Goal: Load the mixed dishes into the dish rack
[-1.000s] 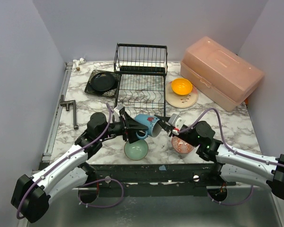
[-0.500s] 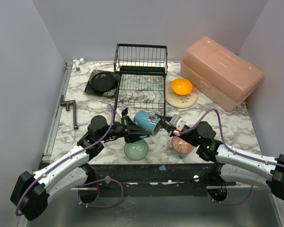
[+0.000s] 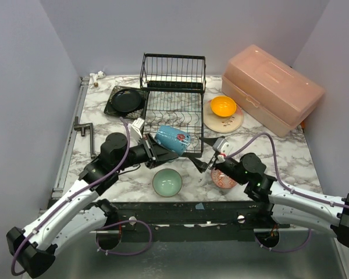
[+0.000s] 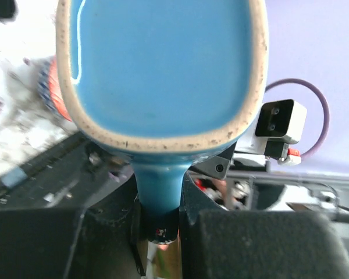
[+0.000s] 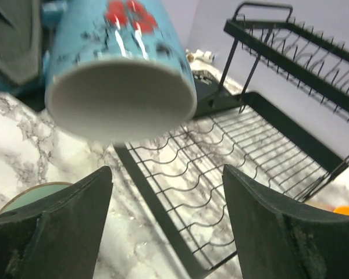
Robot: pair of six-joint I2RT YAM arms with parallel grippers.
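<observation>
The mug [image 3: 173,139] goes outward and down onto the rack's empty wire bottom next. My left gripper moves outward, tilts downward and releases it there.
My left gripper [image 3: 156,153] is shut on the blue handle [image 4: 157,185] of the blue mug [image 3: 173,139]. The mug lies on its side in the air over the front edge of the black wire dish rack [image 3: 174,110]. In the left wrist view I look at its blue underside [image 4: 163,64]. My right gripper [image 3: 201,160] stands open just right of the mug, its fingers [image 5: 58,229] apart with the mug's open mouth [image 5: 122,99] above them and rack slots [image 5: 244,151] behind. The mint-green bowl [image 3: 167,182] sits below the mug. The red-patterned bowl [image 3: 223,179] is partly under the right arm.
An orange bowl [image 3: 223,106] rests on the beige-pink plate [image 3: 223,124] right of the rack. A black round plate [image 3: 126,100] lies on the black square plate [image 3: 113,108] to the rack's left. The big pink box [image 3: 271,87] stands at the back right.
The left gripper closed on the mug's handle. The right gripper let go of the mug, opened and drew back. The left arm carried the mug up and back toward the rack.
</observation>
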